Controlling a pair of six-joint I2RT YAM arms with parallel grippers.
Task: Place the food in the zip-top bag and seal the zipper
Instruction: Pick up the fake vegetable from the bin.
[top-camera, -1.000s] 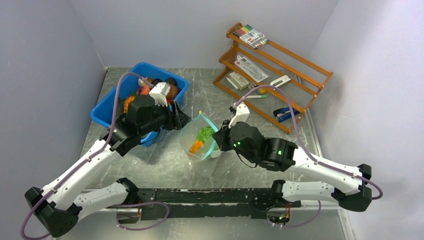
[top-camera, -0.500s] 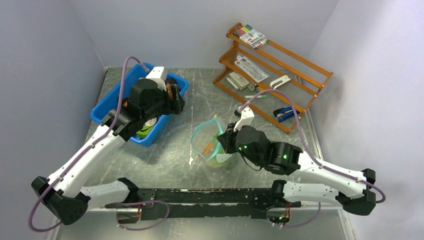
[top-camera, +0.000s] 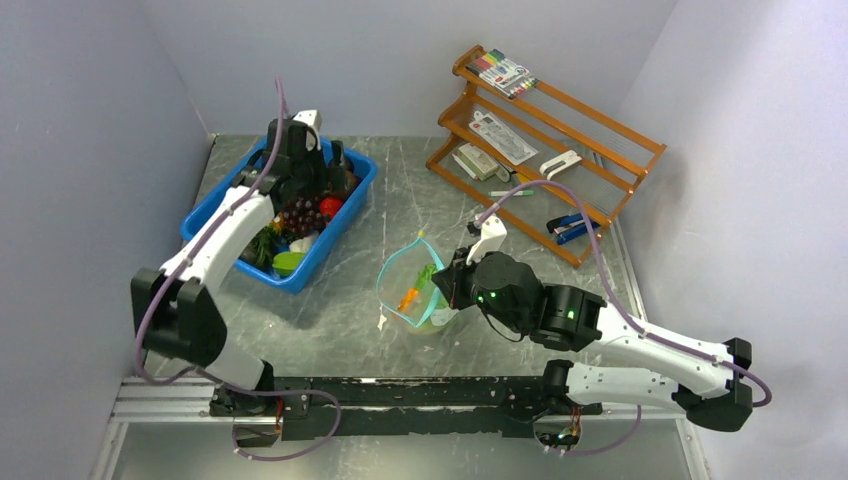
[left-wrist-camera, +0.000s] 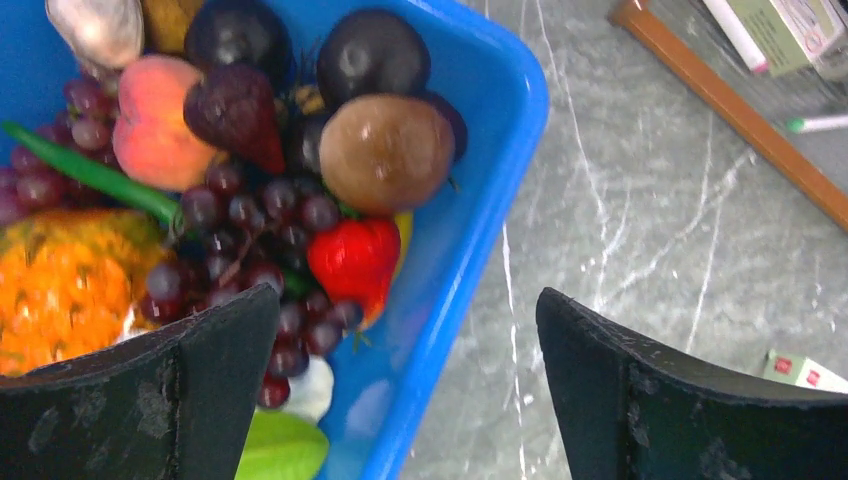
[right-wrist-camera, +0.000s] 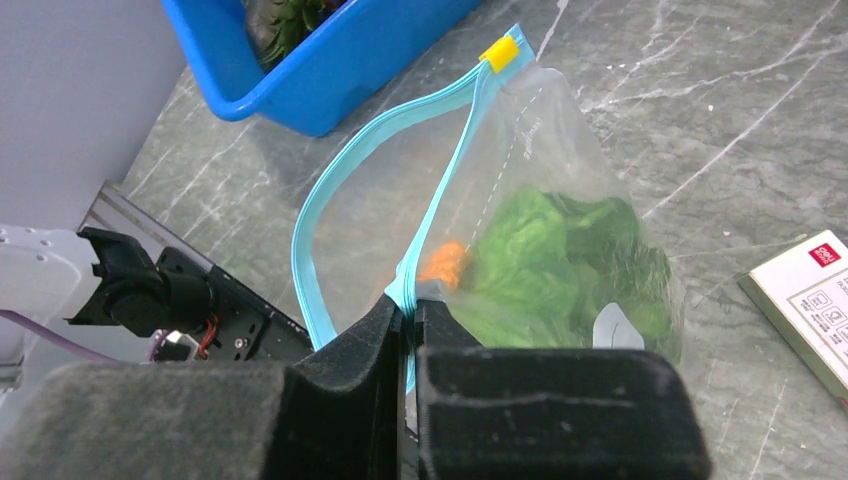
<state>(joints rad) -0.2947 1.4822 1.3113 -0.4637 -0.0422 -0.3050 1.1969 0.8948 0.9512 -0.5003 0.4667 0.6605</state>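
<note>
The top of the brown round vegetable below is uncovered, so next I need to lower my left gripper outward, with its open fingers on both sides of the vegetable, and close them.
The zip-top bag hangs clear and crinkly in mid-table. Inside it are green lettuce and an orange piece. My right gripper is shut on the teal zipper, which ends in a yellow tip. The bag's mouth gapes to the left of the grip. My left gripper is open and holds nothing, above the right wall of the blue bin. More food lies below it: a brown round vegetable, purple grapes and a red strawberry.
The blue bin stands at the back left, against the left wall. A wooden rack at the back right holds markers and stationery packs. A blue stapler sits at its foot. A white pack lies right of the bag.
My left gripper has swung from the bag's mouth back over the blue bin and opened wide. The bag's mouth has narrowed and sagged. My right gripper has kept its grip.
</note>
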